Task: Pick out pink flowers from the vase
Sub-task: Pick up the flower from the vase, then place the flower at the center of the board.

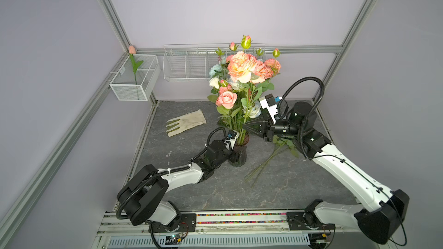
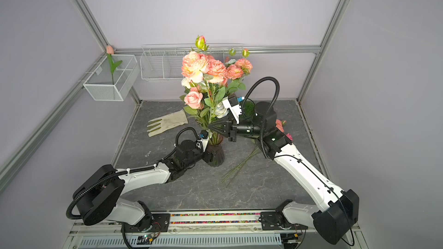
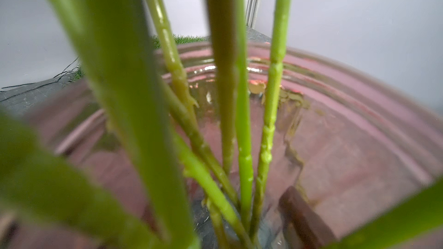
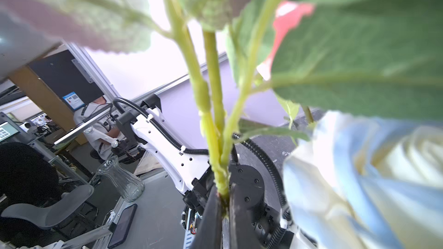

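My right gripper should next carry the green stem to the right, away from the vase [image 1: 241, 161], then lower it onto the loose flower stems and let it go, as pink blooms lie there.
The dark ribbed vase [image 1: 241, 161] [image 2: 218, 159] stands mid-table with a bouquet in it. Among the bouquet's pink flowers are big peach peonies [image 1: 242, 67] [image 2: 195, 65] and a pink rose [image 1: 226, 99], mixed with white and pale blue roses [image 4: 371, 176]. My left gripper [image 1: 235, 156] is shut on the vase's waist. In the left wrist view one of its fingers [image 3: 304, 216] shows dark through the glass, beside the stems [image 3: 244, 140]. My right gripper [image 1: 245, 125] [image 4: 224, 197] is shut on a green stem [image 4: 215, 154] high above the rim. Which bloom that stem bears is hidden by leaves.
Loose flower stems [image 1: 268, 164] lie on the table under my right arm, their pink blooms [image 2: 279, 125] behind it. A pale glove [image 1: 185, 123] lies at the left. A mesh basket [image 1: 134, 77] with a tulip hangs on the left wall and a wire rack [image 1: 187, 65] on the back wall.
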Tool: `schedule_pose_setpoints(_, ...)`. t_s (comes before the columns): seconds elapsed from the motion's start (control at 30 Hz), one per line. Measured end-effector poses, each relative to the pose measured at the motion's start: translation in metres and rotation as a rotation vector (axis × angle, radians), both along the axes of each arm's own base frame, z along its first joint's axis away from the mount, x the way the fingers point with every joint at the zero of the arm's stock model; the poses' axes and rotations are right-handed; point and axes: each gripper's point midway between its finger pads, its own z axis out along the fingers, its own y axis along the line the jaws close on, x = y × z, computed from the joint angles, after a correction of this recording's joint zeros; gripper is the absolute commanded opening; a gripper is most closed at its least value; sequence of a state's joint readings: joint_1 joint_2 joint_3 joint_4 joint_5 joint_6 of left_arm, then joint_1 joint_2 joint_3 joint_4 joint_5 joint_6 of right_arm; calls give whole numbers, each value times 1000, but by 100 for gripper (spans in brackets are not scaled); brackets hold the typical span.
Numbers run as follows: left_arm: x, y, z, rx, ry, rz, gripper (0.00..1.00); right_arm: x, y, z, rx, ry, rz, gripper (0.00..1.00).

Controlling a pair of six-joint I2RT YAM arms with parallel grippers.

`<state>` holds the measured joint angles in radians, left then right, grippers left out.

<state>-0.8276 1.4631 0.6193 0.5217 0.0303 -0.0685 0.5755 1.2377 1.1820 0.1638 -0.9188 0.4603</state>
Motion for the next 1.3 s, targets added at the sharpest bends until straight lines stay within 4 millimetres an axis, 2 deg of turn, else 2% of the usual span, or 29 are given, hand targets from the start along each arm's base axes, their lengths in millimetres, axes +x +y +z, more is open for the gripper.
schedule_pose_setpoints(0.2,1,-1,0,3,3,6,0,3,-17,28,32,-10,-26,6)
schedule_pose_setpoints(0.3,2,-1,1,4,5,7,0,0,-38,55,46,-49,-104,6)
schedule_pose_setpoints(0.43,2,-1,0,6,6,7,0,-14,-79,100,73,-139,-271,6)
schedule_pose_setpoints(0.5,2,0,0,7,5,9,0,-21,-100,116,81,-168,-368,6)
schedule_pose_setpoints(0.6,2,0,0,7,5,9,0,-25,-127,124,78,-171,-524,6)
schedule_pose_setpoints(0.7,2,0,0,8,5,10,0,-8,-152,115,50,-109,-692,6)
schedule_pose_setpoints(0.8,2,0,0,9,5,12,0,24,-174,81,-15,20,-844,6)
schedule_pose_setpoints(0.9,2,0,0,9,5,12,0,59,-200,21,-112,212,-982,6)
schedule_pose_setpoints(0.97,2,0,0,9,5,12,0,77,-217,-28,-191,356,-1055,6)
schedule_pose_setpoints(1.07,2,0,0,9,5,12,0,90,-236,-92,-283,542,-1118,6)
schedule_pose_setpoints(1.13,2,0,0,9,5,12,0,94,-241,-126,-322,639,-1128,6)
schedule_pose_setpoints(1.3,2,0,0,9,5,12,0,101,-238,-208,-382,867,-1100,6)
